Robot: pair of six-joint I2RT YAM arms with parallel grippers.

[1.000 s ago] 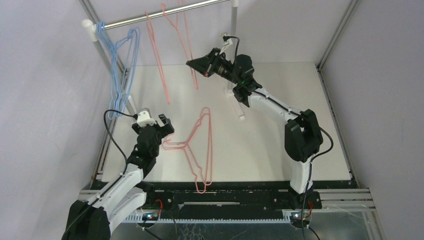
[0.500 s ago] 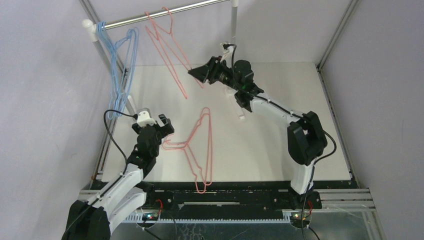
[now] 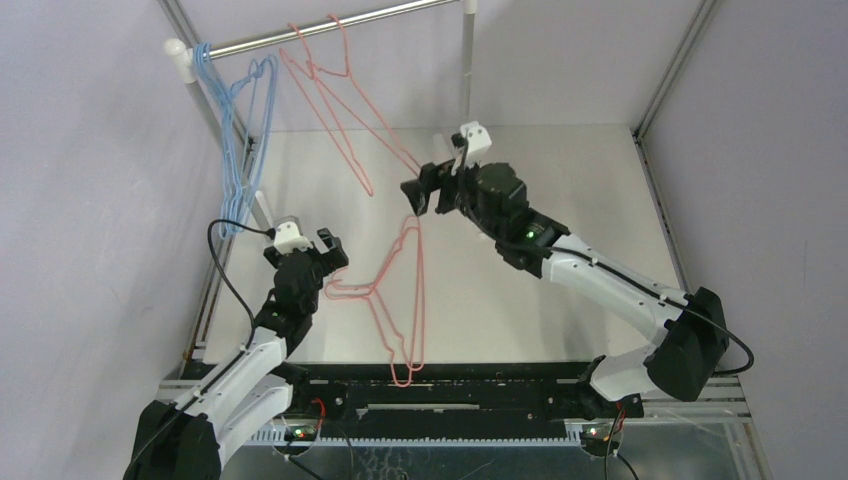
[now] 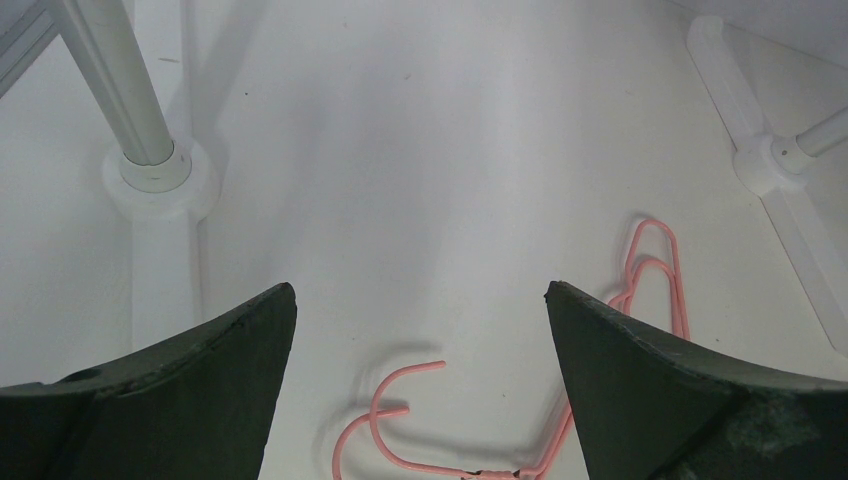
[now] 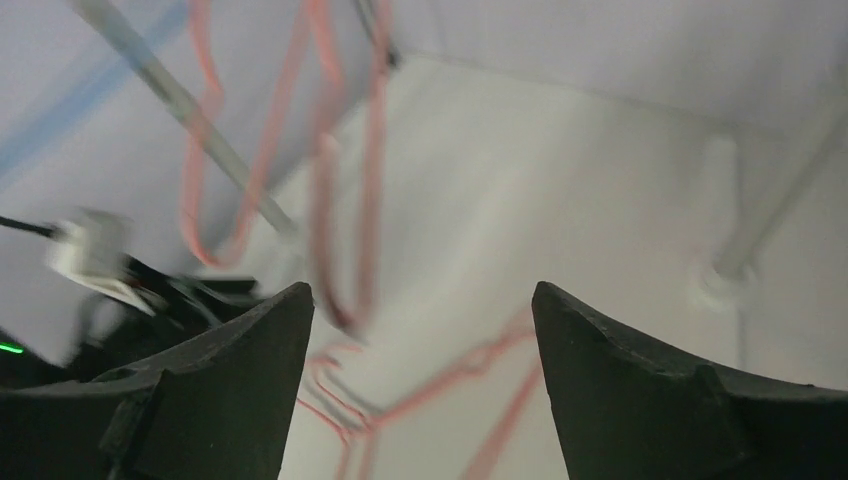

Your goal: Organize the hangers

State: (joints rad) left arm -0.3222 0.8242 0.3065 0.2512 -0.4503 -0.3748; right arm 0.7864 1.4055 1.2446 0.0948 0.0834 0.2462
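Note:
I will move my right gripper back and down onto the inner near-side wire [image 3: 396, 328] of the pink table hangers next, as it lies apart from the wire beside it.
Light blue hangers [image 3: 240, 130] hang at the left end of the silver rail [image 3: 400, 10]. Two pink hangers [image 3: 335, 95] hang beside them, tilted, and show blurred in the right wrist view [image 5: 340, 150]. More pink hangers [image 3: 400, 300] lie flat on the table; their hooks [image 4: 400, 400] show between the left fingers. My left gripper [image 3: 335, 250] [image 4: 420, 300] stands open just left of those hooks, holding nothing. My right gripper [image 3: 420, 195] [image 5: 420, 300] is open and empty, just below and right of the hanging pink hangers and above the table ones [image 5: 450, 380].
The rail's white posts stand on round bases [image 4: 160, 180] [image 4: 770, 165] with flat feet on the white table. The right post [image 3: 467, 60] rises behind my right wrist. Grey walls and metal frame bars close in both sides.
My right gripper opened and let go of the pink hanger, which now swings on the rail. The right arm drew back toward the near side and lowered. The left arm stayed still.

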